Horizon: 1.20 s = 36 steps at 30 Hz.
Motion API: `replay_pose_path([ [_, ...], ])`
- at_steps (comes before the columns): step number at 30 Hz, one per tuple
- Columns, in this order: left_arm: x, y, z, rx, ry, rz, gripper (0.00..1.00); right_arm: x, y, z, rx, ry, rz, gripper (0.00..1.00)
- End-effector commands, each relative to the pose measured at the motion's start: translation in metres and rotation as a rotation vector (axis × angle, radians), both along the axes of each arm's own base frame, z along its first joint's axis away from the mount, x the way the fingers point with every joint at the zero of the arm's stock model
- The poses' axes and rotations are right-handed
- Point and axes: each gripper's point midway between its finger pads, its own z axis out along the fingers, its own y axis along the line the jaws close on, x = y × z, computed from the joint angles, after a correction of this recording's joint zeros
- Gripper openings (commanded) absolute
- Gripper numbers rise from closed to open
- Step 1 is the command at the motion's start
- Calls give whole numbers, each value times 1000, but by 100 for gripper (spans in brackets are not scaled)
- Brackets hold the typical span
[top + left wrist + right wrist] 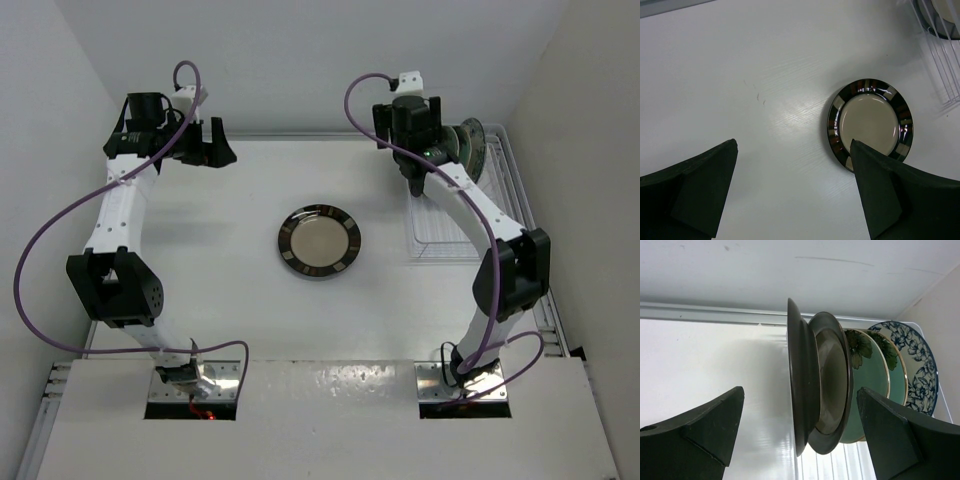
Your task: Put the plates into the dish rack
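Observation:
Next, my right gripper moves back and down onto the rack-side rim (352, 242) of the still unracked plate, which lies below my gripper, to its left in the top view.
One cream plate with a brown patterned rim (319, 242) lies flat in the middle of the table; it also shows in the left wrist view (871, 122). The white wire dish rack (440, 240) stands at the right. Several plates stand upright in it: two dark-rimmed cream ones (807, 385), two mint-green flowered ones (870, 370) and a blue-white one (921, 375). My right gripper (800, 440) is open and empty, its jaws wide on either side of the dark-rimmed pair without touching them. My left gripper (795, 190) is open and empty, high at the far left (205, 150).
White walls close in the table at the back and both sides. The rack's near half (940, 65) holds no plates. A metal rail (555, 320) runs along the right edge beside the right arm.

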Motion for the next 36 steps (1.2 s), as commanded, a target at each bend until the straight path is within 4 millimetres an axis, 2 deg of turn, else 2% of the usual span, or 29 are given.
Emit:
replay_pose_path([
  [1, -4, 1, 13, 0, -41, -11, 100, -2, 5, 29, 56, -51, 24, 93],
  [2, -4, 3, 13, 5, -40, -3, 100, -8, 6, 43, 73, -78, 31, 93],
  [3, -4, 3, 13, 5, -40, -3, 100, -10, 12, 47, 92, -83, 73, 93],
  [4, -5, 4, 16, 18, -53, 0, 100, -14, 20, 34, 99, -61, 121, 93],
  [5, -5, 4, 16, 18, -53, 0, 100, -25, 27, 57, 129, -114, 180, 93],
  [6, -4, 6, 16, 31, -56, 4, 100, -43, 40, 57, 164, -99, 279, 93],
  [7, -4, 6, 16, 32, -56, 4, 100, -44, 40, 57, 164, -99, 280, 93],
  [9, -6, 8, 10, 38, -37, 14, 100, -56, 48, 41, 171, -32, 321, 93],
  [10, -5, 10, 9, 52, -42, 15, 100, -66, 50, 45, 174, -23, 341, 93],
  [11, -6, 14, 3, 73, -28, 23, 100, -75, 56, 27, 169, 27, 356, 93],
  [12, -8, 14, 1, 87, -23, 12, 100, -83, 56, 32, 175, 20, 363, 93],
  [14, -12, 15, -6, 101, -6, -2, 100, -99, 62, 5, 211, 75, 379, 93],
  [15, -12, 11, -6, 109, -11, -17, 100, -107, 67, -15, 238, 117, 384, 93],
  [17, -19, 13, -21, 124, 32, -22, 100, -122, 82, -19, 302, 123, 420, 92],
  [18, -20, 13, -26, 130, 40, -28, 100, -142, 102, -51, 288, 192, 463, 92],
  [20, -23, 15, -31, 143, 50, -26, 100, -149, 100, -67, 274, 217, 416, 92],
  [21, -25, 17, -31, 160, 46, -22, 100, -165, 107, -88, 237, 267, 414, 92],
  [27, -37, 15, -46, 191, 88, -33, 100, -197, 125, -144, 381, 397, 376, 92],
  [30, -43, 13, -50, 210, 93, -39, 100, -202, 132, -157, 463, 415, 341, 96],
  [36, -53, 14, -57, 223, 106, -38, 100, -222, 120, -193, 518, 474, 244, 100],
])
